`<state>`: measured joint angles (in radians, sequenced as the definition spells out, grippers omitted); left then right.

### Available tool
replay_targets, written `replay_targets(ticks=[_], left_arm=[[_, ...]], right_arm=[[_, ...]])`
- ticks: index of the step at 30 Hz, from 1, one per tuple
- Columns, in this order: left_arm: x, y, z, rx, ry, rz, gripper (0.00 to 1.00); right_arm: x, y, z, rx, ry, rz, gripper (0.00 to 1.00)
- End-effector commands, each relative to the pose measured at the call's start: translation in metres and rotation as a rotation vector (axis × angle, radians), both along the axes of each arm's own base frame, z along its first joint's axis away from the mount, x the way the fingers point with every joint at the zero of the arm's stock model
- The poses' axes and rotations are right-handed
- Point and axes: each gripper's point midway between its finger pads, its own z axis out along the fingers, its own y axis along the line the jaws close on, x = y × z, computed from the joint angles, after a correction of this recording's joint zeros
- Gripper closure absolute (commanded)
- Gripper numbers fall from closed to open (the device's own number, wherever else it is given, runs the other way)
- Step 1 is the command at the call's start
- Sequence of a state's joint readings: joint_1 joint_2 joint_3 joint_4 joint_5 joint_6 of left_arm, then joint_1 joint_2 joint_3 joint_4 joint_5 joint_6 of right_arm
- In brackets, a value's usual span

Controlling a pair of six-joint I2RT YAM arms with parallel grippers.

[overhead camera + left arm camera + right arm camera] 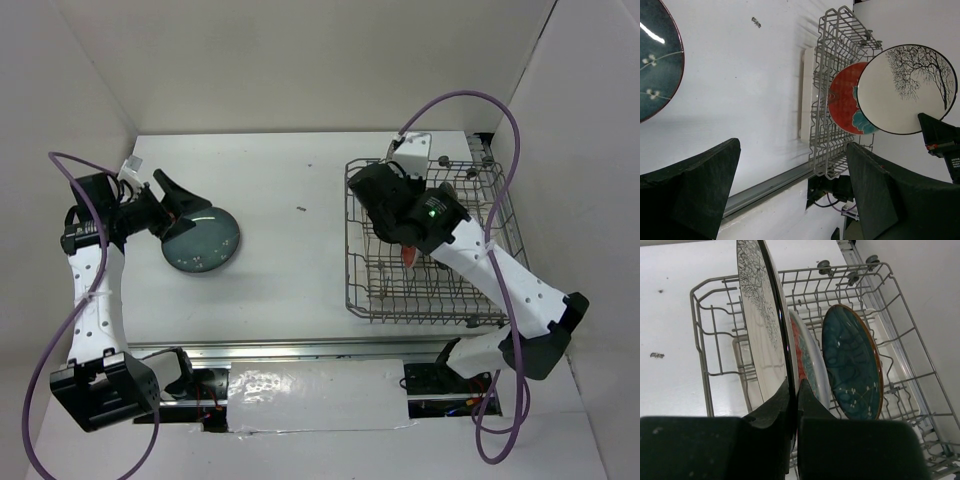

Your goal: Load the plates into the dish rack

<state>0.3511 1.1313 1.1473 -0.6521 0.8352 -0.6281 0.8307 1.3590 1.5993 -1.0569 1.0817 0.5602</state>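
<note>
I should lower my right gripper toward the dish rack's free wires beside the standing red plate and open, as the grey-white branch plate (760,325) hangs higher than it.
One teal-blue plate (205,242) lies flat on the table at the left; its edge shows in the left wrist view (655,60). My left gripper (180,212) is open and empty, well above its left side (790,190). The dish rack (440,318) stands at the right. My right gripper (794,395) is shut on the rim of the grey-white branch plate (760,325) and holds it upright over the rack's left end (907,90). Behind it the red plate (802,355) and a second teal-blue plate (852,370) stand in the tines.
A small dark speck (301,209) lies on the table between the plate and the rack. White walls close in the table at the back and both sides. A metal rail (300,350) runs along the near edge. A white tray (807,90) lies under the rack.
</note>
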Motion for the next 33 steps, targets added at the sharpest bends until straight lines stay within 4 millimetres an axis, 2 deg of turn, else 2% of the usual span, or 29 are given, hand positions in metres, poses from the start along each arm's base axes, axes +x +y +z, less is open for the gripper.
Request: replay_targets(ticks=[1, 15, 20, 24, 33], left_arm=[[0.002, 0.002, -0.006, 0.012, -0.004, -0.006, 0.01], [0.008, 0.009, -0.004, 0.053, -0.011, 0.011, 0.03], [0.007, 0.009, -0.011, 0.05, 0.0, 0.016, 0.03], [0.006, 0.009, -0.018, 0.043, 0.015, 0.014, 0.03], [0.007, 0.012, -0.021, 0.058, 0.023, 0.026, 0.02]], right_arm=[[-0.001, -0.01, 0.017, 0.003, -0.096, -0.065, 1.0], [0.004, -0.004, -0.032, -0.04, 0.019, -0.032, 1.0], [0.006, -0.003, -0.051, -0.051, 0.065, -0.027, 1.0], [0.009, -0.006, -0.058, -0.054, 0.081, -0.036, 1.0], [0.014, -0.001, -0.075, -0.04, 0.117, -0.028, 1.0]])
